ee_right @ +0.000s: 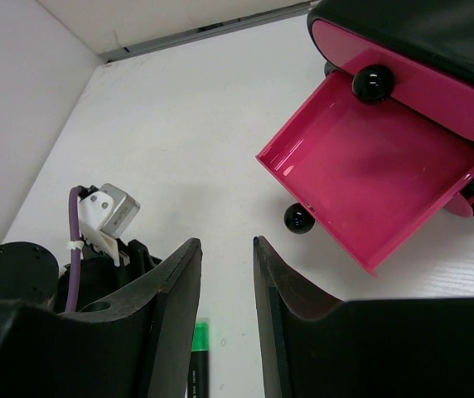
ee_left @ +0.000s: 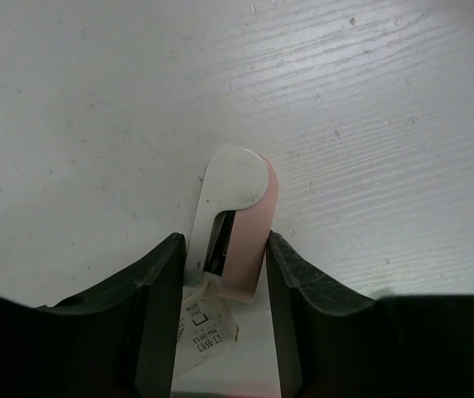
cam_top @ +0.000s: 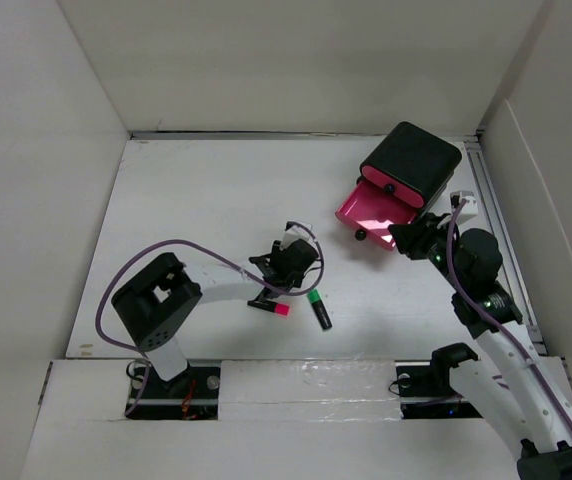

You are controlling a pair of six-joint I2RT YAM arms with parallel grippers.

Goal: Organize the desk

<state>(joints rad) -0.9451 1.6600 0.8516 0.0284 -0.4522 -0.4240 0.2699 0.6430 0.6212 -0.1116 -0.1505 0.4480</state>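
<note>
I will lift my left gripper and bring the stapler over the open pink drawer (cam_top: 375, 208), which is outward and to the right in the top view, then let it go.
On the white desk (cam_top: 216, 200), a small white and pink stapler (ee_left: 235, 207) lies flat, with a separate small printed box by its near end. My left gripper (ee_left: 224, 239) straddles it, and both jaws press against its sides. From above, the left gripper (cam_top: 288, 264) sits mid-desk and hides the stapler. My right gripper (ee_right: 226, 242) hovers open and holds nothing, just in front of the open pink drawer (ee_right: 370, 191). In the top view, the right gripper (cam_top: 404, 238) is at the drawer's near corner.
A black box (cam_top: 413, 160) with pink drawers stands at the back right, its lower drawer (cam_top: 374, 206) pulled out and bare inside. A pink highlighter (cam_top: 269, 307) and a green highlighter (cam_top: 318, 309) lie near the left gripper. White walls surround the desk, with a metal rail (cam_top: 496, 240) on the right.
</note>
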